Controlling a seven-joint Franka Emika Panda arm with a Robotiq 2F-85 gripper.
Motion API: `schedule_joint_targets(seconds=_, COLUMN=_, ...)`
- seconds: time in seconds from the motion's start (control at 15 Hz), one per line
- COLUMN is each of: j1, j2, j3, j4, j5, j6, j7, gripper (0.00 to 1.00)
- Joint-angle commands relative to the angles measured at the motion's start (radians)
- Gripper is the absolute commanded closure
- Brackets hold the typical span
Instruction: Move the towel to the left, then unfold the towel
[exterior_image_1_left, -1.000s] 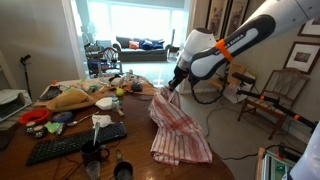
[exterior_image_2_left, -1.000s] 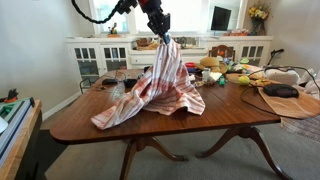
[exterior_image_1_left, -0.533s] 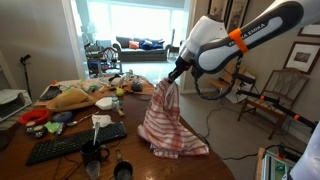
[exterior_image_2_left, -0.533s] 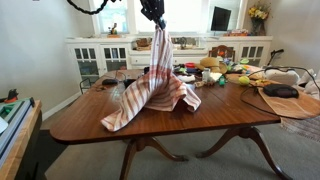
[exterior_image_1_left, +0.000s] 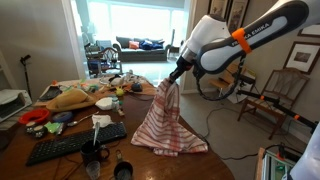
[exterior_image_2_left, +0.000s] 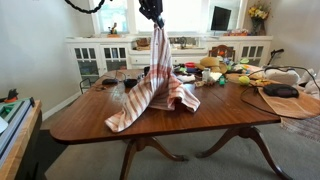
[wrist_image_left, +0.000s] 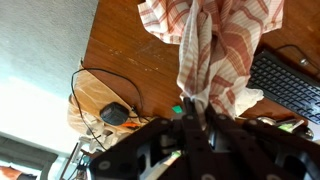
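The towel's bunched top still hangs above the table, so the gripper will next move down and outward over the bare tabletop past the towel's trailing folds and release there.
The towel (exterior_image_1_left: 168, 122) is a white cloth with thin red stripes. It hangs from my gripper (exterior_image_1_left: 171, 82) and its lower part trails on the wooden table (exterior_image_1_left: 215, 165). In an exterior view the towel (exterior_image_2_left: 155, 80) drapes down from the gripper (exterior_image_2_left: 156, 22) to the table top (exterior_image_2_left: 90, 118). In the wrist view my gripper (wrist_image_left: 193, 112) is shut on the bunched top of the towel (wrist_image_left: 215, 50), which hangs away toward the table.
A black keyboard (exterior_image_1_left: 75, 142) lies on the table near the towel; it also shows in the wrist view (wrist_image_left: 290, 85). Clutter of bowls and cups (exterior_image_1_left: 85, 98) fills the far end. A placemat with a dark object (exterior_image_2_left: 280, 95) lies at one end. A chair (exterior_image_1_left: 275, 100) stands beside the table.
The gripper has lifted the towel higher; the cloth hangs longer and narrower, with less of it lying on the table.
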Motion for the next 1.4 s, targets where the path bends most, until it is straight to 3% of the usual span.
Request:
schedule_joint_targets(seconds=0.0, j1=-0.017, j2=0.027, j3=0.000, j4=-0.006, j5=-0.030, j6=0.001, j7=-0.030, gripper=0.97)
schedule_joint_targets(seconds=0.2, j1=-0.043, j2=0.106, j3=-0.004, j4=0.017, j5=-0.067, j6=0.030, j7=-0.007, gripper=0.97)
schedule_joint_targets(seconds=0.47, j1=-0.099, j2=0.208, j3=-0.009, j4=0.064, j5=-0.197, j6=0.098, j7=0.111, gripper=0.97)
schedule_joint_targets(seconds=0.67, j1=-0.130, j2=0.291, j3=-0.036, j4=0.134, j5=-0.370, j6=0.134, j7=0.274, gripper=0.97)
schedule_joint_targets(seconds=1.07, j1=-0.089, j2=0.479, j3=-0.139, j4=0.313, j5=-0.666, j6=0.119, j7=0.578, gripper=0.97)
schedule_joint_targets(seconds=1.33, j1=-0.047, j2=0.602, j3=-0.188, j4=0.408, j5=-0.763, j6=0.103, j7=0.713, gripper=0.97)
